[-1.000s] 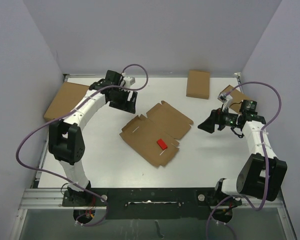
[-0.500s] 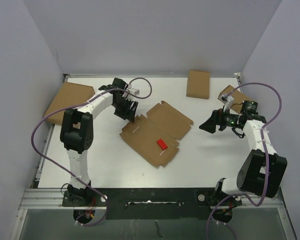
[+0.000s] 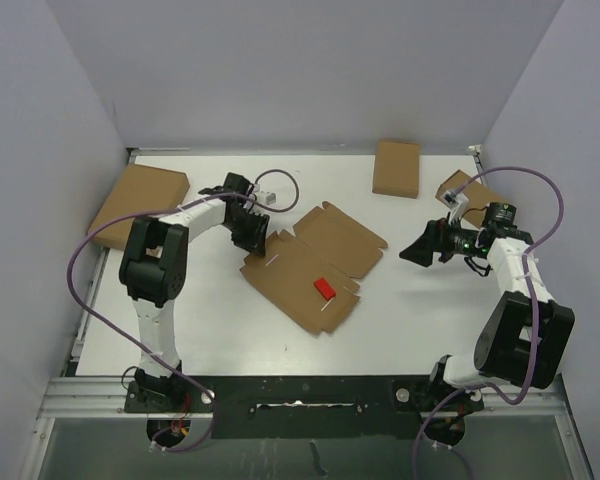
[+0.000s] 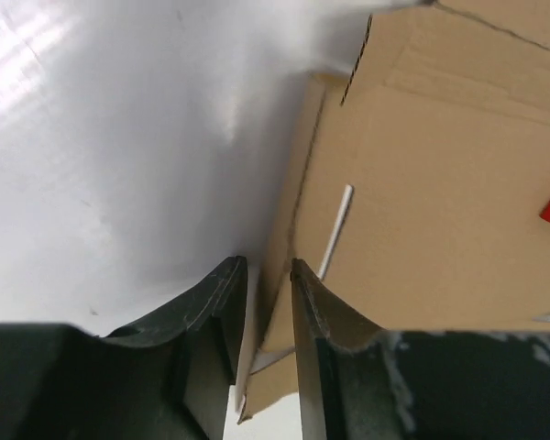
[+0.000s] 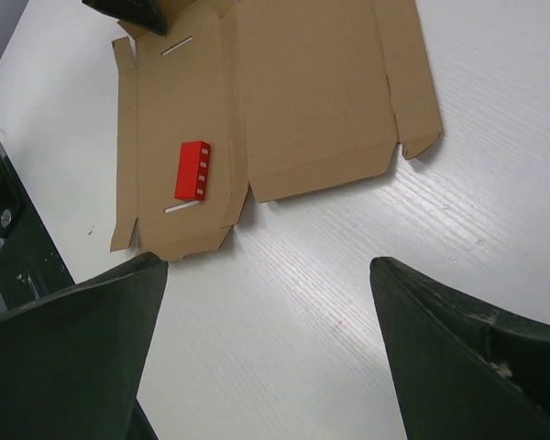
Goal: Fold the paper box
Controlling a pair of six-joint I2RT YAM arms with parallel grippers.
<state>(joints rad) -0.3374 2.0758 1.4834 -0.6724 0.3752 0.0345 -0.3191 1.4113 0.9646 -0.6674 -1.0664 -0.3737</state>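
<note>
My right gripper moves over the box and down onto the red block (image 3: 324,289) (image 5: 193,170) next, since it lies below my gripper and to its left in the top view.
The paper box (image 3: 310,262) lies unfolded and flat in the middle of the white table, with a small red block (image 3: 324,289) on its near panel. My left gripper (image 3: 252,236) is at the box's far-left corner. In the left wrist view, that gripper (image 4: 268,266) has its jaws drawn narrow around a raised side flap of the box (image 4: 422,183). My right gripper (image 3: 417,249) hovers to the right of the box, wide open and holding nothing. Its wrist view shows the gripper (image 5: 268,266) above bare table, with the box (image 5: 312,82) and red block (image 5: 193,170) beyond it.
A larger flat cardboard box (image 3: 138,203) lies against the left wall. A smaller one (image 3: 396,167) sits at the back, and another (image 3: 470,195) lies behind my right wrist. Pale walls enclose the table on three sides.
My left arm swung from the back left down to the box's far-left corner, and its jaws narrowed around the flap. The right arm barely moved.
</note>
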